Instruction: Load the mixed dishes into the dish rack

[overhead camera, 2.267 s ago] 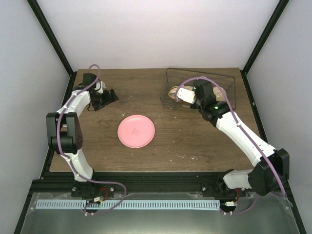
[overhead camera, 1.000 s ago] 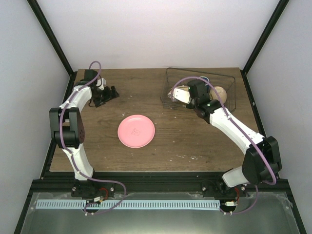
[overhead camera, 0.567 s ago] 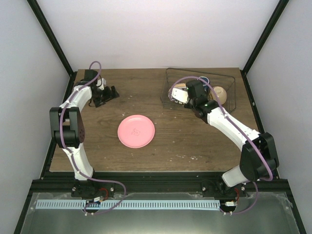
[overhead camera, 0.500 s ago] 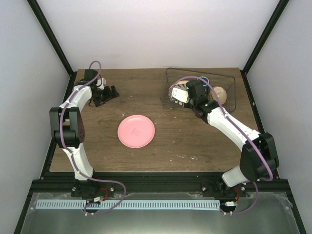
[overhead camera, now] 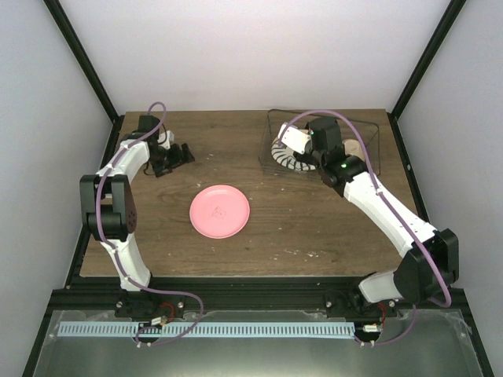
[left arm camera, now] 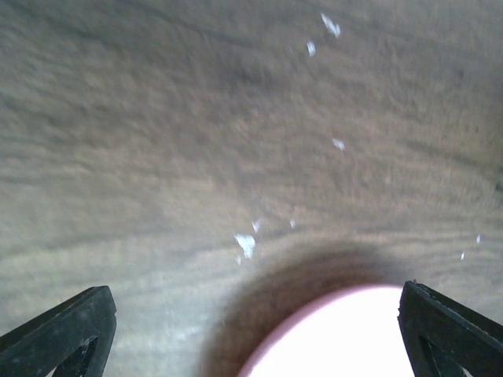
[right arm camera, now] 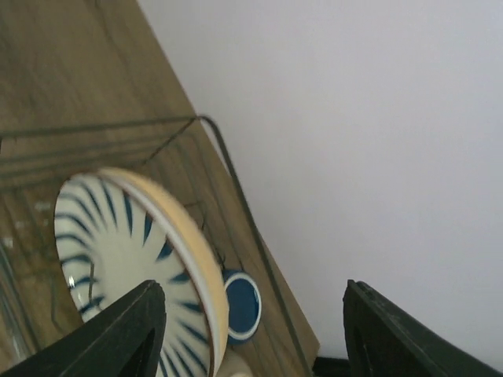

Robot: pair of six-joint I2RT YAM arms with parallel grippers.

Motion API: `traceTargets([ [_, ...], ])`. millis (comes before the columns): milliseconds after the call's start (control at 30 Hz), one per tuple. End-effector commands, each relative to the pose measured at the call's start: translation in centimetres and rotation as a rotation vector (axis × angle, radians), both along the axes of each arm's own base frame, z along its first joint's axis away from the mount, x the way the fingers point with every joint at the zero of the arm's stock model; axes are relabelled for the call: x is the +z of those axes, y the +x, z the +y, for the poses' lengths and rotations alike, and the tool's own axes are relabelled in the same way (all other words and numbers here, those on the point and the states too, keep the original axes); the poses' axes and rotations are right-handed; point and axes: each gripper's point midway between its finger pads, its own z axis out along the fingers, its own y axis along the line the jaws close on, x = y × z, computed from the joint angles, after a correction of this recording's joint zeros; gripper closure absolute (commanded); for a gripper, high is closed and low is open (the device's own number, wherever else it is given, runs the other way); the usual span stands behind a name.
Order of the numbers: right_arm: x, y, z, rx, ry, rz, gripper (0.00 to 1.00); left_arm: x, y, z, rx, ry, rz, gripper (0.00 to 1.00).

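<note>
With the pink plate still unracked, next I should draw my left gripper back and down to its rim on this arm's side point(overhead camera: 193, 203), which lies below it toward my base.
The dark wire dish rack point(overhead camera: 271, 126) stands at the back right of the table. Inside it a white plate with dark radial stripes point(right arm camera: 110, 259) leans on edge against a yellow-orange plate point(right arm camera: 206, 275), with a dark blue mug point(right arm camera: 242, 305) behind them. My right gripper point(right arm camera: 255, 338) hovers open just above the striped plate point(overhead camera: 284, 157), with its fingers off the plate. The pink plate point(overhead camera: 220, 211) lies flat mid-table. My left gripper point(overhead camera: 177, 155) is open at the back left, low over the wood, with the pink plate's rim point(left arm camera: 354, 330) showing between its fingers.
A small cream bowl point(overhead camera: 356, 145) peeks out behind the right arm inside the rack. The rack's thin wire rim point(right arm camera: 236, 184) runs close to the white back wall. Black frame posts stand at the table's back corners.
My right gripper has opened and let go of the striped plate, which now leans in the rack. The right wrist has pulled up and slightly right. The left arm has barely shifted.
</note>
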Motion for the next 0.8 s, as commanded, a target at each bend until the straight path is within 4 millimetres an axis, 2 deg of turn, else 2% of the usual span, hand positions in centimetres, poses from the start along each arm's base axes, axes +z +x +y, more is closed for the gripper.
traceTargets([
  [0, 2.1, 1.5, 2.4, -0.052, 0.304, 0.099, 0.35, 0.7, -3.4, -1.6, -0.044, 0.074, 0.028, 0.0],
  [67, 2.5, 2.5, 3.4, -0.096, 0.416, 0.183, 0.34, 0.2, -5.0, -1.8, -0.039, 0.1, 0.069, 0.0],
  [167, 0.8, 3.2, 5.5, -0.12, 0.528, 0.345, 0.36, -0.8, -7.1, -2.1, -0.037, 0.12, 0.129, 0.0],
  [267, 0.4, 3.0, 7.3, -0.103, 0.628, 0.446, 0.39, -2.2, -8.9, -2.1, -0.032, 0.157, 0.179, 0.0],
  [400, -0.1, 2.5, 7.7, -0.112, 0.651, 0.502, 0.43, -3.8, -11.2, -2.1, -0.04, 0.223, 0.249, 0.0],
  [533, -0.4, 1.8, 6.8, -0.135, 0.637, 0.485, 0.45, -5.0, -12.6, -2.8, -0.055, 0.247, 0.282, 0.01],
  [633, -0.8, 1.3, 6.3, -0.151, 0.632, 0.485, 0.45, -5.7, -13.0, -3.4, -0.07, 0.253, 0.29, 0.07],
  [767, -1.6, 1.0, 5.9, -0.171, 0.619, 0.502, 0.47, -6.6, -13.4, -3.3, -0.081, 0.292, 0.304, 0.33],
])
